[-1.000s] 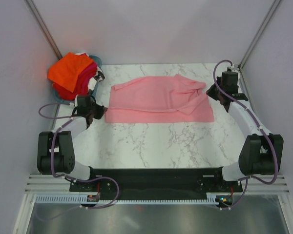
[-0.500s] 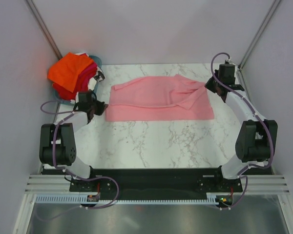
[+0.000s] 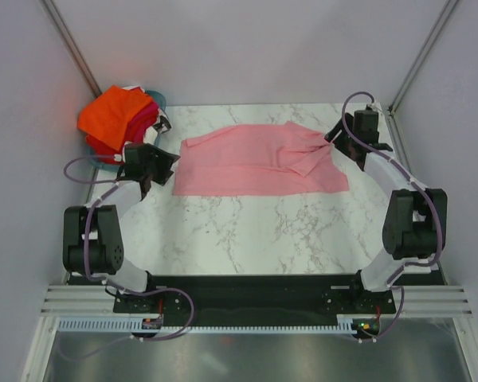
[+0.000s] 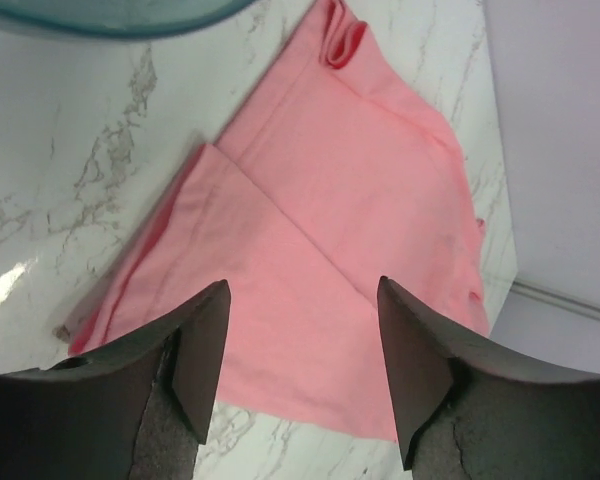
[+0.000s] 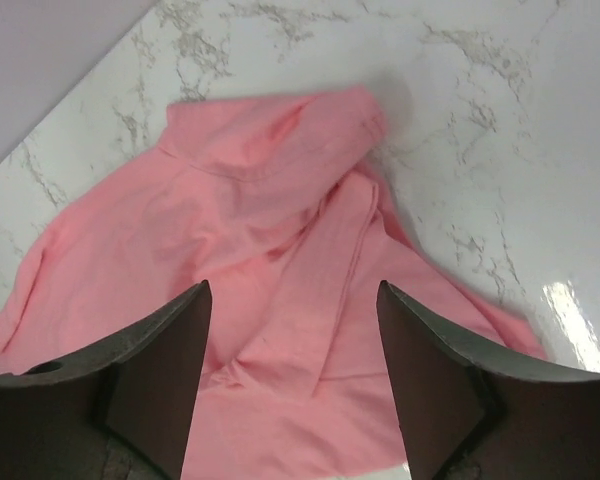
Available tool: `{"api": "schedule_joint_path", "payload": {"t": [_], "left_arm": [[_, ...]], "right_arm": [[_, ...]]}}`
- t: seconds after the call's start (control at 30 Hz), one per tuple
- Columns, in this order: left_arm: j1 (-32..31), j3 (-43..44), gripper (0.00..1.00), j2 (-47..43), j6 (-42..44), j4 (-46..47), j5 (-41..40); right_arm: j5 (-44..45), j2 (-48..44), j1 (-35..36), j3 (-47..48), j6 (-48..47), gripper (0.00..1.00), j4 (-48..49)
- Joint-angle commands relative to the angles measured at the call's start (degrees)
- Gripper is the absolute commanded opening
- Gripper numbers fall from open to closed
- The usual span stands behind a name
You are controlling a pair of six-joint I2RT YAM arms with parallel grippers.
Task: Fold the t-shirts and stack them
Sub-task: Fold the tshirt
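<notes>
The robot's right gripper should next move back and come down onto the t-shirt's near corner by the sleeve (image 3: 344,188) (image 5: 525,346), because that corner is below it and nearer the robot's base.
A light pink t-shirt (image 3: 255,163) lies spread across the marble table, folded lengthwise, with a rumpled sleeve at its right end (image 5: 280,230). My left gripper (image 3: 166,162) hangs open just off the shirt's left edge. In the left wrist view its fingers (image 4: 195,365) frame the pink cloth (image 4: 320,220) with nothing between them. My right gripper (image 3: 333,137) is open above the shirt's far right corner, its fingers (image 5: 430,385) apart over the cloth. Orange, red and magenta t-shirts (image 3: 115,119) are heaped at the back left.
The heap sits in a teal basket (image 4: 110,12) at the table's back left corner, close behind my left gripper. Grey walls enclose the table on three sides. Bare marble (image 3: 255,231) lies between the shirt and the arm bases.
Both grippers have gone from shut to open and let go of the pink shirt. Both have drawn toward the back of the table; the shirt's right sleeve has settled.
</notes>
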Motion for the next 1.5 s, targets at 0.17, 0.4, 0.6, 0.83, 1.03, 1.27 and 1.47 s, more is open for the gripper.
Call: {"api": "schedule_joint_path", "payload": {"t": [0.17,0.4,0.6,0.83,1.03,1.27,1.47], "left_arm": [[0.1,-16.0,0.66,-17.6,0.3,3.0,1.2],[0.1,-30.1,0.59,-25.8,-5.3,12.7,-3.6],[0.1,-30.1,0.58,-23.3,-4.1,14.1,-3.4],[0.2,-29.0,0.53,-16.8,-4.9,17.4,-2.6],[0.2,-28.2,0.52,-14.0,-5.5,18.4,-3.1],[0.2,-26.5,0.50,-10.0,-5.5,18.4,-3.4],[0.1,-25.0,0.47,-5.8,-6.5,18.6,-4.2]], "right_arm": [[4.1,-19.6,-0.2,-28.5,11.5,0.63,13.0],[13.4,-27.9,-0.3,-43.1,19.0,0.49,15.6],[12.2,-24.4,-0.3,-41.8,17.1,0.51,16.7],[12.3,-17.1,-0.2,-38.7,17.4,0.57,18.6],[13.6,-11.7,-0.3,-36.6,18.2,0.57,20.4],[13.3,-6.4,-1.8,-34.0,18.5,0.49,21.0],[12.5,-5.5,-2.0,-34.3,18.2,0.04,21.6]]}}
